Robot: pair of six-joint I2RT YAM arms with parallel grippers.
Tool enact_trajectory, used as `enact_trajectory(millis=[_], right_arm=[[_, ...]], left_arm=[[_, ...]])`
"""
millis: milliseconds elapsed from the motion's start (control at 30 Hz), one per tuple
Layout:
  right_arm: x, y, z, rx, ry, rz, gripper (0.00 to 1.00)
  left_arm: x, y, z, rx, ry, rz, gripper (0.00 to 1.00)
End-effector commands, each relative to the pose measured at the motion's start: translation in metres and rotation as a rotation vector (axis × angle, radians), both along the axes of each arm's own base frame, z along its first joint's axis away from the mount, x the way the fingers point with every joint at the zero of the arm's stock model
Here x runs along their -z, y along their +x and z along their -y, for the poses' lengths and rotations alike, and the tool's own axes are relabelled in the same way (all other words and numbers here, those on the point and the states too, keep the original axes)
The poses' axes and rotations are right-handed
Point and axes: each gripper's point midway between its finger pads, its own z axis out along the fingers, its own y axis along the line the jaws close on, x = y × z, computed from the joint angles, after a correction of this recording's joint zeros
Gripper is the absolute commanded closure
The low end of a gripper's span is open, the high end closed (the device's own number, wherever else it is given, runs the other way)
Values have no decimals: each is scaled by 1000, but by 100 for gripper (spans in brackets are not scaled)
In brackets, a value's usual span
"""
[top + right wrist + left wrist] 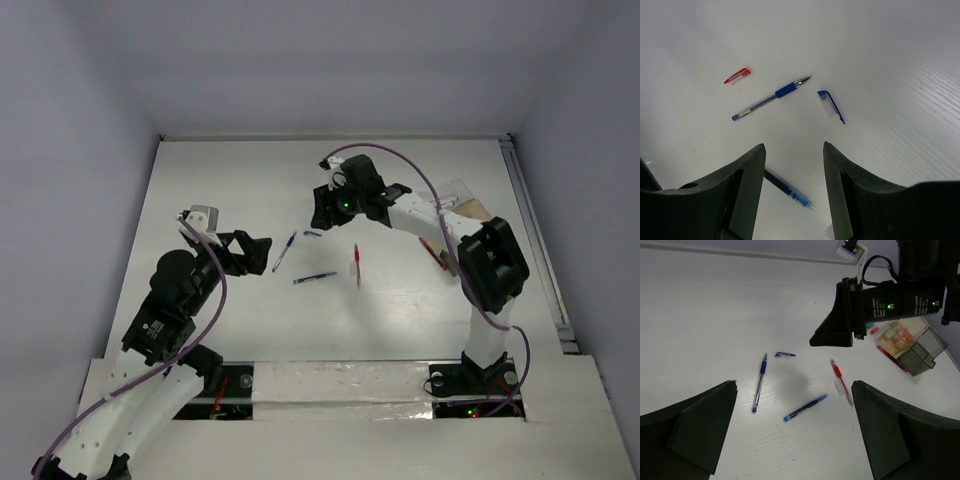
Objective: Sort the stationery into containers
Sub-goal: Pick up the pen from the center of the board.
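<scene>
The clear blue pen's blue grip (290, 241) (785, 90) lies below my right gripper, to its left in the top view, so next my right gripper should shift, turn and lower onto it.
Loose stationery lies mid-table. There is a clear blue pen (284, 252) (759, 382) (771, 98), its blue cap (313, 234) (785, 354) (831, 105), a dark blue pen (315, 278) (805, 407) (789, 187), a red pen (356, 264) (840, 380) and a red cap (737, 76). The containers (470, 207) (907, 342) sit at the right, partly behind the right arm. My right gripper (325, 205) (793, 147) hovers open above the dark blue pen, holding nothing. My left gripper (250, 250) (794, 390) is wide open and empty, left of the pens.
Another red pen (432, 250) (890, 356) lies against the containers' near side. The right arm's forearm and cable (440, 215) stretch over the table's right half. White walls bound the table at the back and both sides.
</scene>
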Motion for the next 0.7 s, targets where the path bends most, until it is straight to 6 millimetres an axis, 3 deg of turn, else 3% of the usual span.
enact_trajectory(millis=[0,133,267,500,633,667], right_arm=[[-8,-17,-36,-96,-36,5,44],[14,-21,-68,37,-164,4,43],[30,-30,-95,130,-166,-13,42],[60,-6,-87,370,-207,15,42],[71,1,-86,411,-230,14,43],[66,6,-91,417,-218,19,43]], left_arm=[[-9,8,-10,-68,-27,25,1],[-13,15,-42,-242,-42,29,1],[-16,15,-63,-345,-70,32,1],[-16,12,-89,-505,-156,3,1],[-17,13,-77,-438,-153,3,1],[-17,13,-73,-417,-149,4,1]])
